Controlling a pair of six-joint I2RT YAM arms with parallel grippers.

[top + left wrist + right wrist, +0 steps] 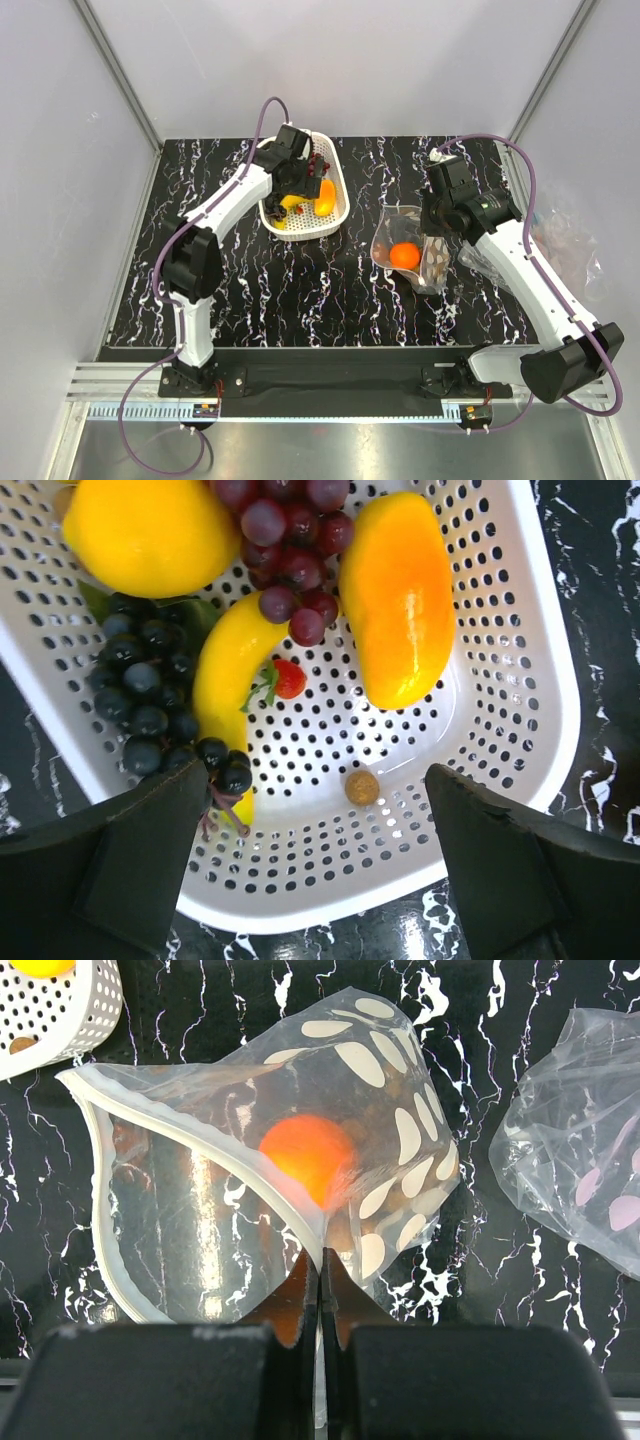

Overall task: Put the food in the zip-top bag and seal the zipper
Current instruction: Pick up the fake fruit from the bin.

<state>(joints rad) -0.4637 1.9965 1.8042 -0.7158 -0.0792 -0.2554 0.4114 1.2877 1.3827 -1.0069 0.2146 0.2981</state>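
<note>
My left gripper shifts sideways and down onto the dark grapes' stem end [278, 213] [224, 766] next, as that end is below it and to its left in the wrist view.
The white lattice basket [520, 630] holds a yellow lemon [150, 530], red-purple grapes [290, 540], dark grapes [145, 690], a yellow banana [225, 670], a small red strawberry [288, 678], a yellow-orange fruit [398, 595] and a small tan ball [362, 786]. My left gripper [320, 870] is open and empty, just above the basket's near end [300, 215]. My right gripper [320, 1258] is shut on the rim of the clear zip-top bag [390, 1090], whose mouth gapes toward the left. An orange [308, 1152] lies inside the bag [405, 255], with something brownish [436, 260] beside it.
A second crumpled clear plastic bag [580, 1140] lies to the right of the zip-top bag, near the table's right edge [570, 240]. The basket's corner [60, 1010] shows to the left of the bag's mouth. Grey walls close in the black marbled table.
</note>
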